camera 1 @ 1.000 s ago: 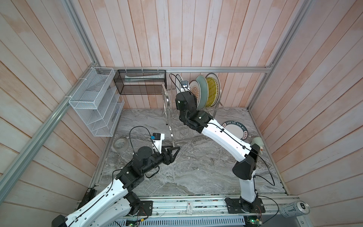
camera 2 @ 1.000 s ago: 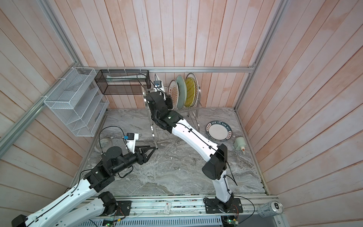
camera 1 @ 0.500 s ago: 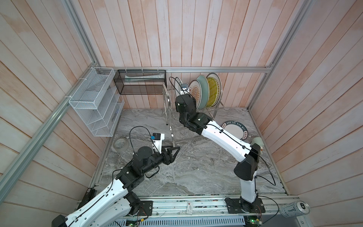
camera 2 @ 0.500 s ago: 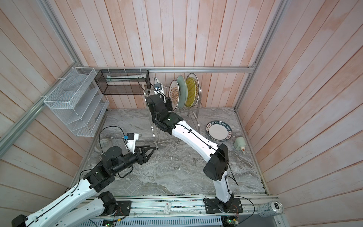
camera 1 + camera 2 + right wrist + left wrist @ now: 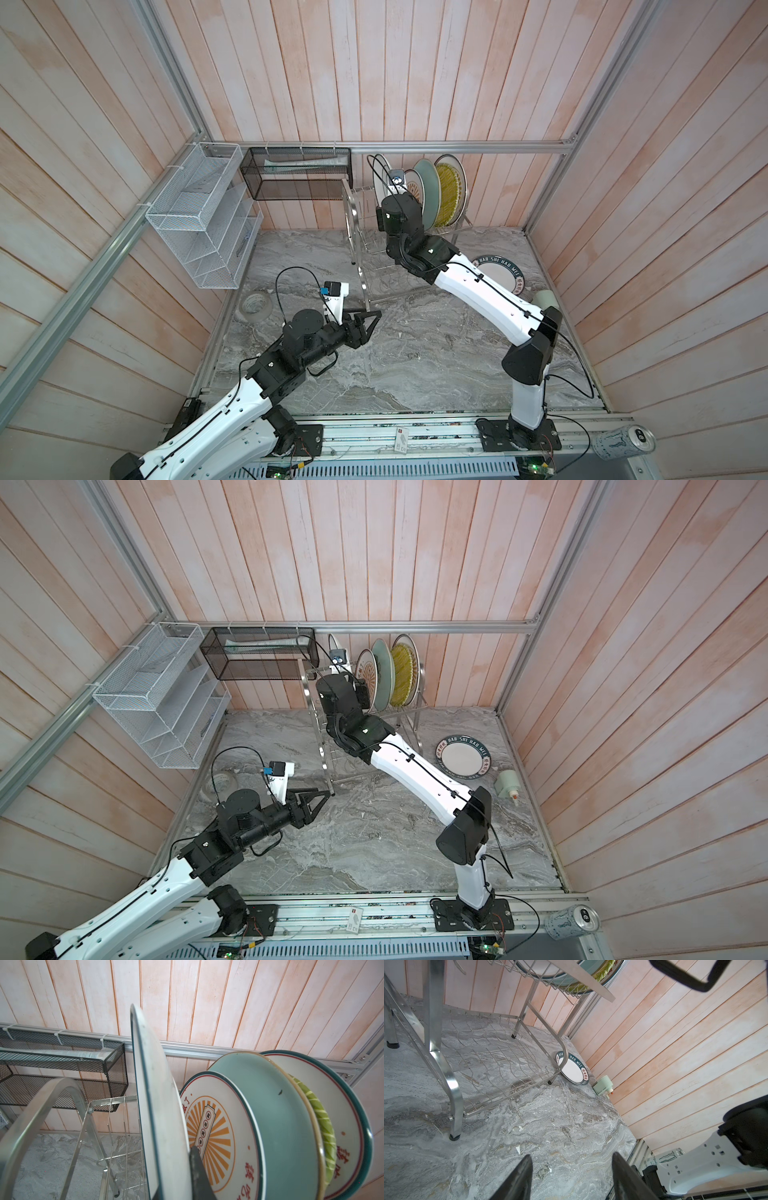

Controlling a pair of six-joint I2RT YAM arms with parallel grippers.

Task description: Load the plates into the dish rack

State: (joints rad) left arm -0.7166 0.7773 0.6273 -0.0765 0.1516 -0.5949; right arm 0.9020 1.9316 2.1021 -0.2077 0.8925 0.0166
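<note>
My right gripper moves down next until the white plate stands in the empty rack slot [image 5: 377,214] beside the orange sunburst plate, then releases the white plate.
My right gripper [image 5: 176,1167] is shut on a white plate with a thin dark rim [image 5: 158,1105], holding it on edge over the top tier of the dish rack [image 5: 353,216]. In both top views this plate [image 5: 379,178] [image 5: 334,644] stands left of the racked ones. Upright in the rack are an orange sunburst plate [image 5: 218,1136], a pale green plate [image 5: 280,1115], a yellow woven-look plate [image 5: 320,1118] and another white plate [image 5: 349,1126]. A plate with a lettered dark-green rim [image 5: 496,276] [image 5: 572,1070] lies flat on the table right of the rack. My left gripper [image 5: 368,322] [image 5: 571,1157] is open and empty, low by the rack's front leg.
A white mesh organizer [image 5: 203,216] and a black mesh basket [image 5: 299,174] hang on the walls at left and back. A grey tape roll [image 5: 255,307] lies at the table's left edge. A pale green bottle [image 5: 544,299] lies near the right wall. A can [image 5: 623,442] sits outside the front rail.
My right gripper has shifted slightly up and toward the back wall with the white plate in it. The left arm has not moved.
</note>
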